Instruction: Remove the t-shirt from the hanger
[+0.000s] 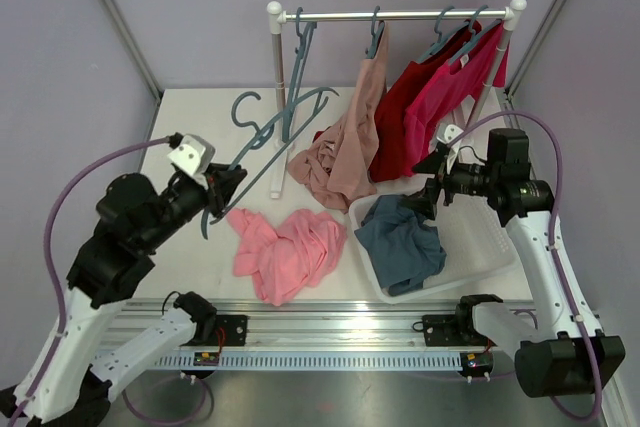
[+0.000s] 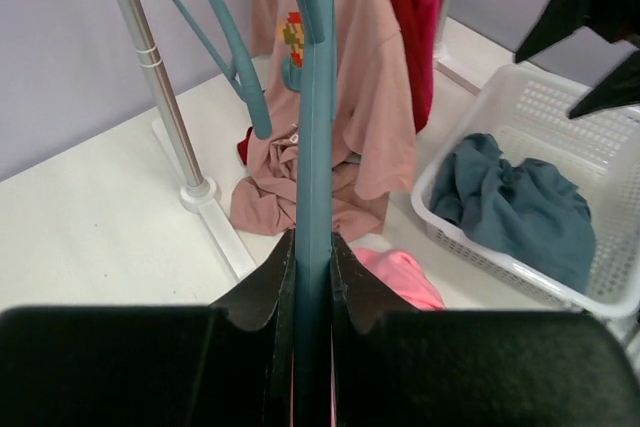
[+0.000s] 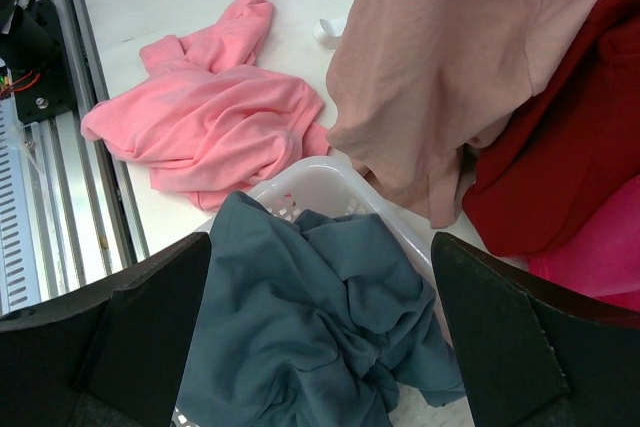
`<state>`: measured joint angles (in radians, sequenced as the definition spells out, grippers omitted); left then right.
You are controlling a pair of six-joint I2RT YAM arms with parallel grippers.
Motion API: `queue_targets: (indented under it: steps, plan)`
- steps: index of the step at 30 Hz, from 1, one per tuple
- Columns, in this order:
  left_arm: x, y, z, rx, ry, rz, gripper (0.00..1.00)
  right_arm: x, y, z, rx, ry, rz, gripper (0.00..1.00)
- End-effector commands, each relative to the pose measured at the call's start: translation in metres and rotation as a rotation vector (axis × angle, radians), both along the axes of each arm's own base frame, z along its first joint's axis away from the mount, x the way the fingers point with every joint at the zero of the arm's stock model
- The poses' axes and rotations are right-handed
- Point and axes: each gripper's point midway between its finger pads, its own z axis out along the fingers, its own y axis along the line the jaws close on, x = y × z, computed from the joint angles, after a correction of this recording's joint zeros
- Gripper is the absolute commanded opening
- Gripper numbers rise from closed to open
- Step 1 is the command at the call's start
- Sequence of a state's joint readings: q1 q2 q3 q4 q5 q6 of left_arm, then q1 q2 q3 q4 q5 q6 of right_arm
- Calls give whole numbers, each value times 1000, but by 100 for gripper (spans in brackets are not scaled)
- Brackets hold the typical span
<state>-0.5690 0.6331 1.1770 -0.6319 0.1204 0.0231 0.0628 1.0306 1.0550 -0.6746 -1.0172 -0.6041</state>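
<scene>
I will next move the teal hanger outward with my left gripper, hang it by its hook over the rack's top bar (image 1: 322, 17) and let go of it, as the hanger is bare of the pink t-shirt (image 1: 288, 252).
My left gripper (image 1: 228, 183) (image 2: 312, 239) is shut on the straight bar of a bare teal hanger (image 1: 287, 135) (image 2: 318, 117) that slants up toward the rack. A bright pink t-shirt (image 1: 288, 252) (image 2: 405, 275) (image 3: 210, 127) lies crumpled on the table just below and to the right of that gripper, off the hanger. My right gripper (image 1: 422, 185) (image 3: 320, 247) hangs open above the white basket (image 1: 482, 247) (image 3: 312, 172), with nothing between its fingers. Under it a blue-grey shirt (image 1: 400, 242) (image 3: 320, 317) lies in the basket.
A white clothes rack (image 1: 400, 15) stands at the back. A dusty pink shirt (image 1: 350, 147), a red one (image 1: 405, 117) and a magenta one (image 1: 450, 87) hang from it on hangers. Another bare teal hanger (image 1: 300, 57) hangs at its left end. The rack's post (image 2: 160, 77) is close to my left gripper.
</scene>
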Motion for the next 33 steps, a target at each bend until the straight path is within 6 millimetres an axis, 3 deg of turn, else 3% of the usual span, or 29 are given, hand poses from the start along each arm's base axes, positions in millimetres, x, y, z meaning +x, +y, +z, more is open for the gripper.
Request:
queue_targets:
  steps: [1,6,7,9,12,16,19,20,21,23,28,33]
  plan:
    - [38,-6,26,-60,-68,95,0,-4,1,14,43,-60,26,99]
    - [89,-27,29,-107,0,171,0,-7,-2,15,50,-71,21,100]
    - [93,-30,40,-128,-12,173,0,-7,-3,14,52,-72,21,100]
    - [113,-42,35,-133,26,182,0,-9,-3,15,57,-73,22,99]
    - [129,-50,48,-169,28,199,0,-10,-4,17,58,-85,20,99]
    - [164,-64,39,-173,54,249,0,-11,-4,17,58,-89,21,99]
    - [180,-70,45,-194,51,273,0,-13,-4,18,59,-92,22,100]
    - [189,-76,37,-184,69,276,0,-14,-4,19,60,-94,25,100]
    - [193,-78,47,-198,53,278,0,-14,-3,19,60,-95,25,99]
    - [203,-87,41,-183,62,281,0,-15,-4,20,60,-98,25,99]
    - [220,-98,50,-168,36,305,0,-16,-4,21,57,-110,27,100]
    - [239,-111,37,-133,53,322,0,-17,-4,21,57,-109,27,99]
